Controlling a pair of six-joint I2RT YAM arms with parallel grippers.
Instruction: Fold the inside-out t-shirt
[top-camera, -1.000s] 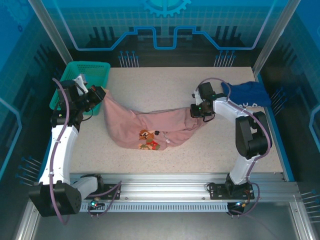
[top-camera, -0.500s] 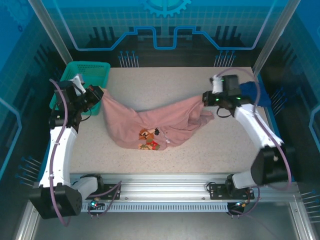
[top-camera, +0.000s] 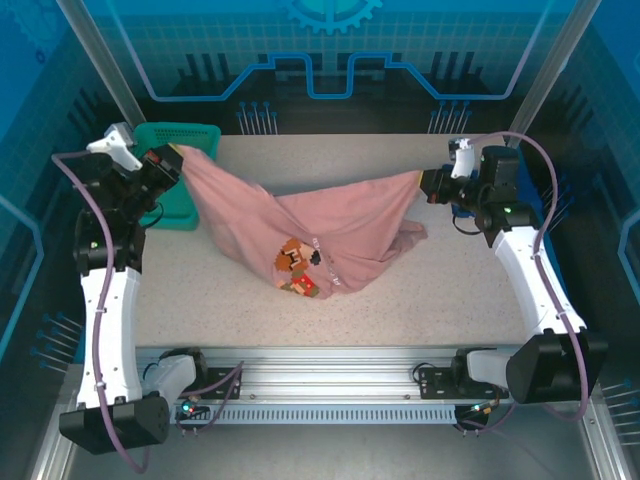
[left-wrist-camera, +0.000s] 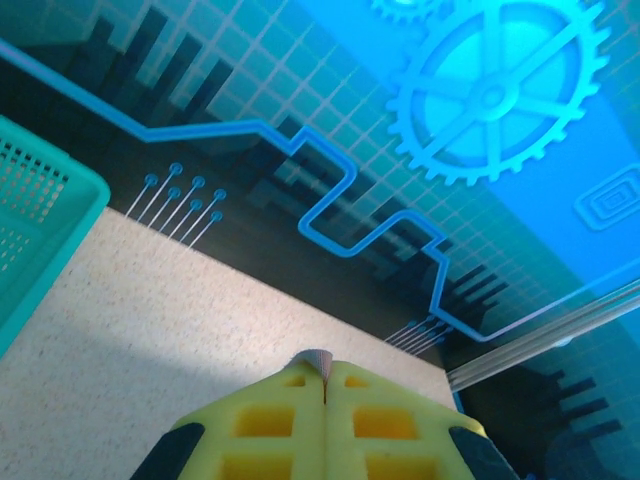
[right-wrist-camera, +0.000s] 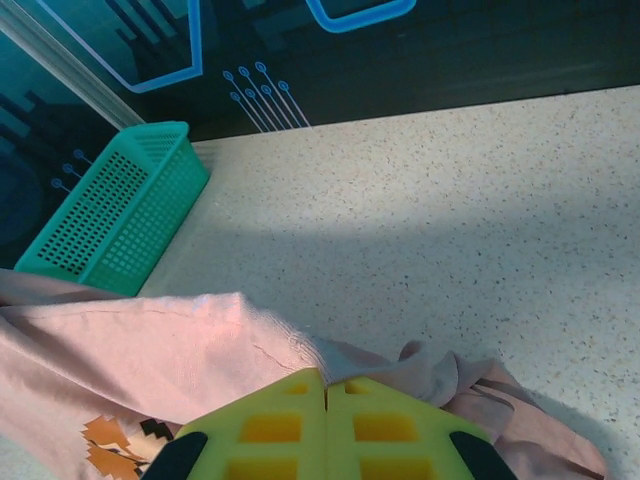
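I will next lift my right gripper to raise the sagging shirt, then lower it outward onto the bare back edge of the table below and release it.
The t-shirt (top-camera: 330, 225) is dusty pink with a multicoloured print patch (top-camera: 297, 268). It hangs stretched between both arms, its middle sagging onto the table. My left gripper (top-camera: 172, 157) is shut on the shirt's left corner, raised near the teal basket. A sliver of cloth (left-wrist-camera: 318, 361) pokes out between its yellow fingers. My right gripper (top-camera: 428, 184) is shut on the shirt's right corner, lifted above the table's right side. In the right wrist view the pink cloth (right-wrist-camera: 150, 340) spreads left from my shut gripper (right-wrist-camera: 326, 380).
A teal basket (top-camera: 196, 135) stands at the table's back left corner. A dark blue shirt (top-camera: 532, 196) lies at the right edge, mostly behind my right arm. Bare speckled table (top-camera: 330, 160) lies behind the shirt and along the front.
Both arms have lifted and pulled apart. The left gripper rose toward the basket, the right swung up and right, and the shirt went from slack on the table to stretched and hanging.
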